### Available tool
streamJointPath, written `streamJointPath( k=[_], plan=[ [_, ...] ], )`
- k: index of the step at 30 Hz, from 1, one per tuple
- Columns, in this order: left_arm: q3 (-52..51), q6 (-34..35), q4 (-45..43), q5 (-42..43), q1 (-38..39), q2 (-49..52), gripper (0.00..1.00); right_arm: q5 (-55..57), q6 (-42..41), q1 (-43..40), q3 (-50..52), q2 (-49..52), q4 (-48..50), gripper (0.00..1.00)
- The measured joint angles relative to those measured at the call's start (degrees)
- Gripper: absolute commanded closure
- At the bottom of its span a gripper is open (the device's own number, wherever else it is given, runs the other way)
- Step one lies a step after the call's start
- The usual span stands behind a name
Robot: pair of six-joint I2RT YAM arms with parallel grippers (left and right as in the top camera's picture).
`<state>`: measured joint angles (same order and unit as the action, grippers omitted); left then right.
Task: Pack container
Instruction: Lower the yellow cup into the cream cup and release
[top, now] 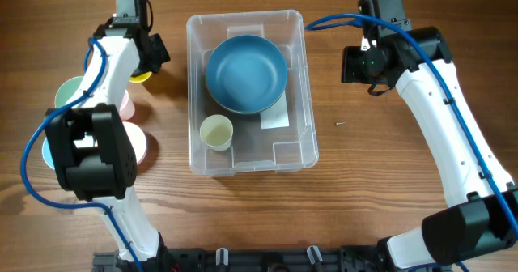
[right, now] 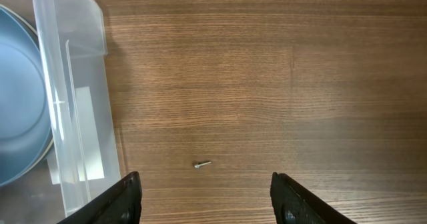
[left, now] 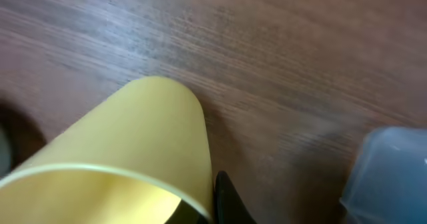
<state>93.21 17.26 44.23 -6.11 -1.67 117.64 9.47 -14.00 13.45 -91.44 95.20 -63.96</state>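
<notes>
My left gripper should move up over the container's side, then back and down onto the pale yellow cup (top: pixel 216 131), because the pale yellow cup's opening faces up.
The container (top: pixel 303 78), a clear plastic bin, stands mid-table and holds a blue bowl (top: pixel 246 73) and a pale yellow cup (top: pixel 216 132). To its left, at the back of the table, my left gripper (top: pixel 150 60) is shut on the wall of a yellow cup (top: pixel 142 78). The left wrist view shows this yellow cup (left: pixel 140 144) tilted, with one black finger (left: pixel 228 203) against its outside; the other finger is mostly hidden inside the rim. My right gripper (top: pixel 354 65) hovers open to the right of the container (right: pixel 73 117), over bare wood, its jaws wide apart around nothing (right: pixel 203 201).
A green dish (top: pixel 69 94), a pink cup (top: pixel 126 104), a white dish (top: pixel 137 142) and a light blue one (top: pixel 47 152) cluster at the left under my left arm. A tiny screw (right: pixel 202 164) lies on the table right of the container.
</notes>
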Motion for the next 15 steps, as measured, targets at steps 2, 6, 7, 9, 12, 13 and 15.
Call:
streamJointPath(
  k=[2,6,7,9,12,13,15],
  plan=[
    [3.67,-0.02,4.22,0.0,0.24,-0.76,0.96,-0.02,0.0,0.0,0.0,0.0,0.13,0.38],
    [13.7,-0.07,15.43,-0.02,2.29,-6.58,0.96,-0.02,-0.07,-0.39,0.0,0.0,0.13,0.38],
    [16.15,-0.07,18.47,-0.02,3.37,-8.98,0.96,-0.02,-0.09,-0.74,0.0,0.0,0.11,0.38],
    [19.67,-0.07,22.82,-0.02,5.64,-13.57,0.96,-0.04,-0.31,-1.62,0.0,0.0,0.04,0.37],
    [22.62,0.02,32.68,0.48,10.43,-19.76,0.96,-0.39,-1.38,-3.87,0.0,0.0,-0.5,0.37],
    [22.99,0.0,36.17,1.38,12.48,-21.51,0.96,-0.74,-1.57,-4.85,0.0,0.0,-0.59,0.36],
    [23.17,-0.02,42.16,3.06,16.87,-23.69,0.96,-2.01,-2.4,-8.02,0.0,0.0,-1.01,0.36]
  ],
)
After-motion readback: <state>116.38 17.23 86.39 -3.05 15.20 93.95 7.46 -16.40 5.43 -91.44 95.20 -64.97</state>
